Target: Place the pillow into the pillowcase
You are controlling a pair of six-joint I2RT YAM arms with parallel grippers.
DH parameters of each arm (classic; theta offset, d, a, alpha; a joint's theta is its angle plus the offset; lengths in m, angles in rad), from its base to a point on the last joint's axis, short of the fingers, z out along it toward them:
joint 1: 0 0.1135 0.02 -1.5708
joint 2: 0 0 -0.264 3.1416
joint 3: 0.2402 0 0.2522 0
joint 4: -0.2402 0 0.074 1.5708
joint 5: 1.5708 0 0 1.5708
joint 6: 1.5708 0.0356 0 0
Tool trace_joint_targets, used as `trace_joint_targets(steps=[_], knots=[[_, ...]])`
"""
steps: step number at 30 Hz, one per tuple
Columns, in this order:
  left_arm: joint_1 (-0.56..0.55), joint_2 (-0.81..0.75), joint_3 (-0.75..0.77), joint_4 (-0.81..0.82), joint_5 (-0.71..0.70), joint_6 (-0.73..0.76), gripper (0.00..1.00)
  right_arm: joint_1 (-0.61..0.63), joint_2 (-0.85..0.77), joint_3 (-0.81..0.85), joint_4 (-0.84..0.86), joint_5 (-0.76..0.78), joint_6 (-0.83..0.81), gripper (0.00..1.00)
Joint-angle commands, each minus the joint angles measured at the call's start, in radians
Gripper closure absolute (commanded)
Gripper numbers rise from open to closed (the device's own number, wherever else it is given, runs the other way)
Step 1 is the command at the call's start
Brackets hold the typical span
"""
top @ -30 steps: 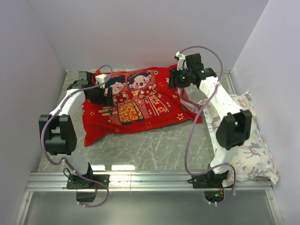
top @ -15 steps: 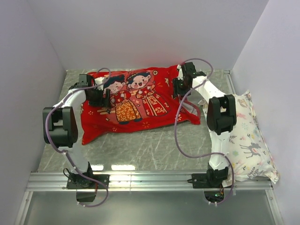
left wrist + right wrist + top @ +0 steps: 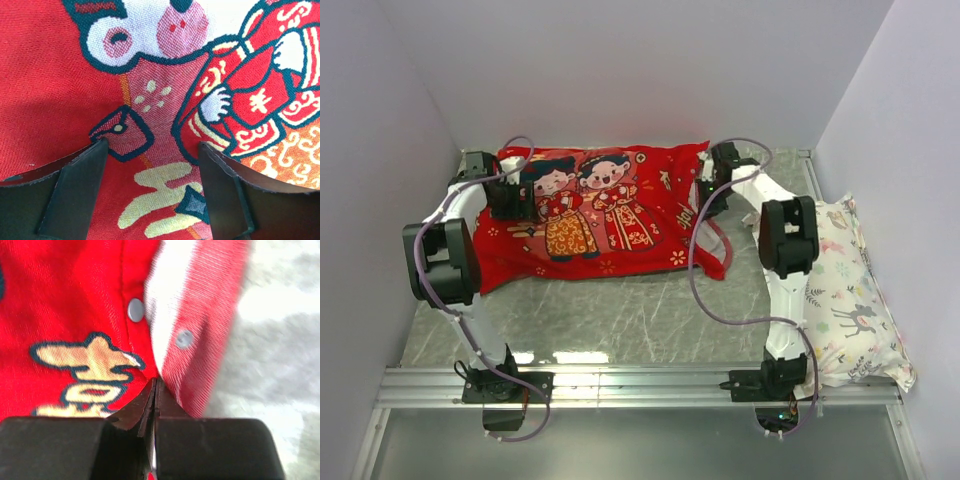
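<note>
My right gripper holds the pillowcase's opening, so my left gripper needs to lift, move across the print toward that opening, and go down onto the nearer figure's sleeves (image 3: 560, 206) (image 3: 255, 92).
The red pillowcase (image 3: 610, 210) lies across the back of the table, its cartoon couple facing up, and it looks empty. In the right wrist view a strip of the case's pale inner side shows in its mouth, between the printed face (image 3: 60, 300) and a red flap with grey snap buttons (image 3: 184, 339). My right gripper (image 3: 705, 195) (image 3: 156, 382) is shut at that mouth, its tips pinched on the fabric edge. My left gripper (image 3: 510, 200) (image 3: 152, 145) stands open just over the print (image 3: 50, 75) near the case's left end.
A white floral animal-print pillow (image 3: 850, 300) lies along the right wall. Grey marbled table (image 3: 640, 310) shows in front of the case. Walls close in at the back and on both sides, and a metal rail (image 3: 640, 385) runs along the near edge.
The right gripper has dropped to the case's right edge and shut there. The left arm has moved left and back, and the pillowcase has shifted left with it.
</note>
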Motion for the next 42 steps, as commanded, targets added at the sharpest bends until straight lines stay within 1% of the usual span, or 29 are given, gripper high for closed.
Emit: trace_joint_targets(steps=[1, 2, 5, 6, 8, 10, 12, 13, 14, 15, 16, 17, 18, 19, 20, 23, 25, 26, 27, 28, 30, 32, 33, 34, 35, 36, 38, 40, 42], knots=[[0.042, 0.024, 0.031, -0.033, -0.095, 0.058, 0.21, -0.090, -0.186, -0.035, -0.022, -0.042, -0.017, 1.00], [0.051, 0.024, 0.040, -0.041, -0.095, 0.071, 0.21, -0.131, -0.264, -0.071, -0.016, -0.074, -0.012, 1.00], [0.057, 0.016, 0.043, -0.044, -0.086, 0.089, 0.21, -0.177, -0.382, -0.131, 0.017, -0.117, -0.012, 1.00], [0.057, 0.012, 0.040, -0.037, -0.083, 0.089, 0.20, -0.220, -0.399, -0.140, 0.018, -0.114, -0.013, 1.00], [0.056, -0.002, 0.039, -0.036, -0.074, 0.092, 0.19, -0.235, -0.406, -0.148, 0.000, -0.104, -0.018, 1.00], [0.056, -0.016, 0.040, -0.055, -0.002, 0.106, 0.15, -0.242, -0.386, -0.146, -0.017, -0.097, -0.051, 1.00], [0.056, -0.056, 0.023, -0.050, 0.061, 0.111, 0.11, -0.232, -0.344, -0.125, -0.048, -0.146, -0.047, 0.99], [0.054, -0.071, 0.007, -0.049, 0.076, 0.117, 0.10, -0.211, -0.331, -0.114, -0.055, -0.197, -0.043, 0.95], [0.054, -0.095, -0.003, -0.044, 0.079, 0.118, 0.08, -0.196, -0.311, -0.100, -0.055, -0.211, -0.029, 0.85], [0.054, -0.106, -0.012, -0.041, 0.079, 0.120, 0.08, -0.186, -0.303, -0.094, -0.055, -0.219, -0.030, 0.80], [0.057, -0.119, -0.026, -0.035, 0.079, 0.118, 0.07, -0.120, -0.298, -0.091, -0.046, -0.205, -0.003, 0.74], [0.063, -0.145, -0.030, -0.032, 0.081, 0.112, 0.07, -0.098, -0.295, -0.092, -0.036, -0.196, 0.014, 0.62], [0.076, -0.157, -0.036, -0.027, 0.096, 0.103, 0.06, -0.072, -0.291, -0.092, -0.008, -0.190, 0.023, 0.59], [0.112, -0.174, -0.032, -0.029, 0.150, 0.091, 0.06, -0.038, -0.272, -0.089, -0.002, -0.191, 0.031, 0.58], [0.132, -0.177, -0.021, -0.038, 0.168, 0.060, 0.06, -0.021, -0.257, -0.070, -0.002, -0.191, 0.051, 0.57], [0.181, -0.171, 0.035, -0.084, 0.176, 0.043, 0.06, 0.019, -0.181, -0.025, -0.002, -0.203, 0.080, 0.56], [0.197, -0.172, 0.057, -0.098, 0.152, 0.051, 0.05, 0.036, -0.121, -0.010, 0.003, -0.197, 0.085, 0.48], [0.200, -0.175, 0.060, -0.105, 0.144, 0.058, 0.05, 0.042, -0.098, 0.015, -0.002, -0.193, 0.092, 0.42], [0.206, -0.174, 0.062, -0.118, 0.144, 0.063, 0.03, 0.050, -0.073, 0.030, -0.015, -0.209, 0.092, 0.41], [0.206, -0.175, 0.060, -0.125, 0.142, 0.072, 0.01, 0.053, -0.032, 0.042, -0.019, -0.223, 0.095, 0.33], [0.205, -0.182, 0.049, -0.130, 0.152, 0.103, 0.01, 0.064, -0.002, 0.064, -0.022, -0.193, 0.102, 0.32], [0.197, -0.203, 0.016, -0.116, 0.171, 0.164, 0.01, 0.068, 0.024, 0.064, -0.016, -0.185, 0.097, 0.33], [0.186, -0.208, 0.008, -0.112, 0.179, 0.199, 0.01, 0.068, 0.033, 0.069, -0.019, -0.193, 0.095, 0.36], [0.154, -0.211, 0.006, -0.110, 0.170, 0.238, 0.01, 0.068, 0.053, 0.078, -0.026, -0.200, 0.091, 0.41], [0.134, -0.200, 0.013, -0.110, 0.158, 0.308, 0.01, 0.068, 0.061, 0.093, -0.032, -0.208, 0.083, 0.60], [0.114, -0.192, 0.020, -0.109, 0.118, 0.333, 0.01, 0.068, 0.065, 0.099, -0.043, -0.222, 0.079, 0.71], [0.050, -0.153, 0.051, -0.113, 0.092, 0.417, 0.01, 0.068, 0.058, 0.090, -0.042, -0.246, 0.071, 0.90], [-0.013, -0.099, 0.089, -0.098, 0.041, 0.430, 0.01, 0.068, 0.041, 0.078, -0.032, -0.255, 0.069, 0.92], [-0.042, -0.067, 0.120, -0.077, 0.040, 0.433, 0.01, 0.068, 0.032, 0.069, -0.031, -0.274, 0.063, 0.92]])
